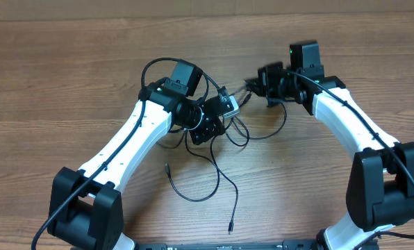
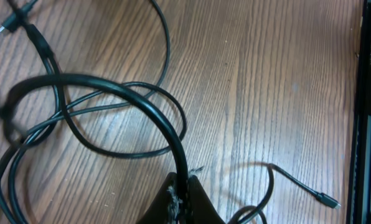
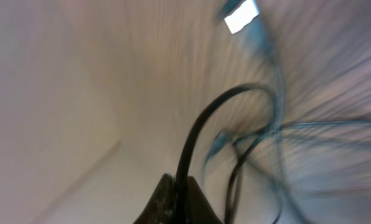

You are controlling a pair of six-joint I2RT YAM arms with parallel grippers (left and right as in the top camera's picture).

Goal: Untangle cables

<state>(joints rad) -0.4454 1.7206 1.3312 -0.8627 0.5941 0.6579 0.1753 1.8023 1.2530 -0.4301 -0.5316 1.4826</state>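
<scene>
I need to lower my right gripper toward the open tabletop [image 1: 290, 130] beside the curved cable, back toward my base, as that spot is below it. I will let go of the piece of cable next.
Thin black cables [image 1: 217, 149] lie tangled on the wooden table between the two arms, with loose plug ends [image 1: 230, 227] trailing toward the front. My left gripper [image 2: 184, 182] is shut on one black cable [image 2: 142, 102], which arcs up and left from the jaws over other loops. In the overhead view the left gripper [image 1: 208, 128] sits over the tangle. The right wrist view is blurred, but it shows my right gripper [image 3: 181, 180] shut on a black cable [image 3: 201, 121] that rises from the jaws, with a silvery tip [image 3: 241, 17] beyond. Overhead, the right gripper [image 1: 253, 87] is at the tangle's far right.
The wooden table [image 1: 68, 69] spreads around the tangle. A dark rail [image 2: 366, 124] runs along the right edge of the left wrist view. Each arm carries its own thicker black wire [image 1: 155, 66]. A small plug [image 2: 5, 26] lies at the top left.
</scene>
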